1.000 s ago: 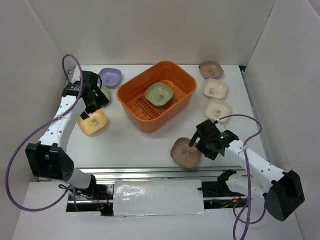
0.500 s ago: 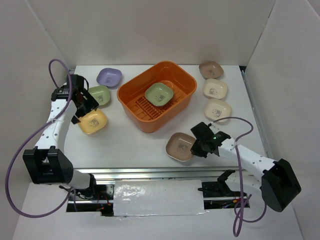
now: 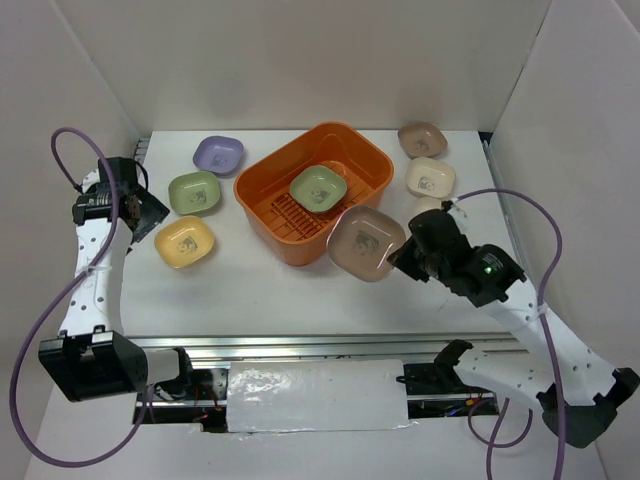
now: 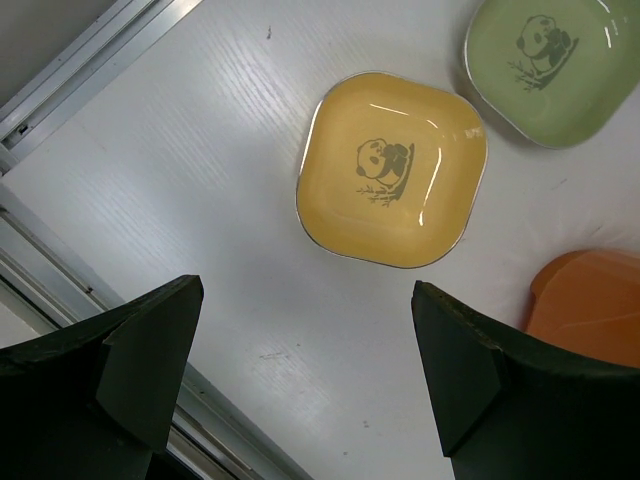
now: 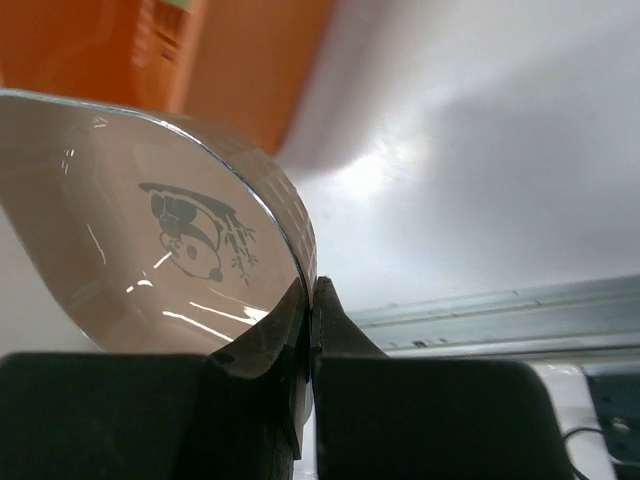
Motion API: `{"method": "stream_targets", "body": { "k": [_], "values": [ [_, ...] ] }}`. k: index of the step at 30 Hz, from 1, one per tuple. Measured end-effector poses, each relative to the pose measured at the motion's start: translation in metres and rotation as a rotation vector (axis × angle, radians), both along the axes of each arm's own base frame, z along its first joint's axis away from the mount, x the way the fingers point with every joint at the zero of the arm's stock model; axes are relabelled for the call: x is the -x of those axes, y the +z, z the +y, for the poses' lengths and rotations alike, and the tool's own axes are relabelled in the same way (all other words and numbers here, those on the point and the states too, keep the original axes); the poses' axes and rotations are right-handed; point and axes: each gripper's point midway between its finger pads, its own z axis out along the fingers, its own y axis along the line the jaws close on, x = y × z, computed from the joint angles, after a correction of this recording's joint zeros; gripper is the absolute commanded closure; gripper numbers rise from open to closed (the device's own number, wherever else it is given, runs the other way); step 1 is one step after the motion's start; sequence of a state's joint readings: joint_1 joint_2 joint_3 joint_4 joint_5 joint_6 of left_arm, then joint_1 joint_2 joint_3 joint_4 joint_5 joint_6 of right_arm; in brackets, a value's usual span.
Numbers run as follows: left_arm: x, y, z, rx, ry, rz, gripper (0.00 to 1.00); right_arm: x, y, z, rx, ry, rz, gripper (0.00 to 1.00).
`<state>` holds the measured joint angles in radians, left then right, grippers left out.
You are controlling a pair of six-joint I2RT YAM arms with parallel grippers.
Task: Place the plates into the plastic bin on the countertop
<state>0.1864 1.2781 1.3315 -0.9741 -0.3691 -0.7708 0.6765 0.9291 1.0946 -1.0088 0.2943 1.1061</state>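
Observation:
The brown plate (image 3: 365, 242) still hangs outside the orange bin, so next my right gripper should move outward over the bin, then lower toward the green plate inside.
My right gripper (image 3: 400, 256) is shut on the rim of a brown plate (image 3: 365, 242), which hangs tilted above the countertop (image 3: 250, 290) by the front right corner of the orange plastic bin (image 3: 262, 170). The right wrist view shows its fingertips (image 5: 310, 310) pinching the panda-marked plate (image 5: 150, 230), with the bin (image 5: 200, 50) beyond. A green plate (image 3: 318, 187) lies in the bin. My left gripper (image 3: 148, 208) is open, left of a yellow plate (image 3: 185, 241); in the left wrist view that gripper (image 4: 310, 370) holds nothing, with the yellow plate (image 4: 392, 170) ahead.
Purple (image 3: 219, 154) and green (image 3: 194, 192) plates lie left of the bin, the green one (image 4: 545, 65) also in the left wrist view. Brown (image 3: 422, 139) and cream (image 3: 430, 178) plates lie at the right back. White walls enclose the table; a metal rail (image 3: 300, 345) runs along its front.
My right gripper closed on the brown plate at the table's front and lifted it up toward the bin. My left arm drew back to the left, off the yellow plate.

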Motion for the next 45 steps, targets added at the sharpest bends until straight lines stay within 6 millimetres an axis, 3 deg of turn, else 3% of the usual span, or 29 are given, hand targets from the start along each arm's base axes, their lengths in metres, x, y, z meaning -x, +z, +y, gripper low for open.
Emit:
{"method": "stream_targets", "body": {
  "k": [2, 4, 9, 12, 15, 19, 23, 26, 27, 29, 30, 33, 36, 40, 45],
  "values": [
    [0.003, -0.007, 0.003, 0.003, 0.010, 0.012, 0.01, -0.010, 0.018, 0.002, -0.025, -0.001, -0.030, 1.00],
    [0.006, -0.019, 0.003, 0.019, 0.012, 0.033, 0.01, -0.034, 0.038, 0.006, -0.046, -0.015, -0.052, 1.00],
    [0.005, -0.054, 0.003, 0.075, 0.015, 0.086, 0.01, -0.140, 0.071, 0.045, -0.083, -0.027, -0.088, 1.00],
    [-0.004, -0.065, 0.004, 0.092, 0.011, 0.091, 0.01, -0.205, 0.052, 0.073, -0.066, -0.034, -0.057, 1.00],
    [-0.013, -0.067, 0.005, 0.097, 0.005, 0.080, 0.01, -0.242, 0.021, 0.089, -0.045, -0.047, -0.010, 1.00],
    [-0.022, -0.065, 0.006, 0.097, 0.001, 0.060, 0.01, -0.274, -0.016, 0.095, -0.033, -0.097, 0.048, 1.00],
    [-0.025, -0.063, 0.008, 0.097, 0.001, 0.047, 0.01, -0.281, -0.050, 0.090, -0.020, -0.142, 0.119, 0.96],
    [-0.025, -0.064, 0.009, 0.097, 0.003, 0.049, 0.01, -0.284, -0.059, 0.089, -0.023, -0.161, 0.136, 0.71],
    [-0.026, -0.065, 0.009, 0.097, 0.003, 0.051, 0.01, -0.284, -0.059, 0.090, -0.027, -0.162, 0.138, 0.45],
    [-0.026, -0.069, 0.011, 0.101, 0.007, 0.062, 0.01, -0.283, -0.059, 0.092, -0.037, -0.160, 0.138, 0.22],
    [-0.026, -0.071, 0.012, 0.105, 0.009, 0.068, 0.01, -0.283, -0.058, 0.095, -0.041, -0.154, 0.136, 0.00],
    [-0.027, -0.080, 0.016, 0.117, 0.011, 0.091, 0.01, -0.281, -0.053, 0.104, -0.050, -0.118, 0.130, 0.00],
    [-0.029, -0.087, 0.018, 0.129, 0.009, 0.097, 0.01, -0.284, -0.021, 0.120, -0.093, -0.069, 0.071, 0.00],
    [-0.027, -0.102, 0.017, 0.145, 0.009, 0.114, 0.04, -0.287, 0.062, 0.138, -0.188, 0.017, -0.111, 0.00],
    [-0.032, -0.131, 0.016, 0.176, 0.009, 0.169, 0.15, -0.242, 0.179, 0.130, -0.303, 0.132, -0.344, 0.00]
  ]
}}
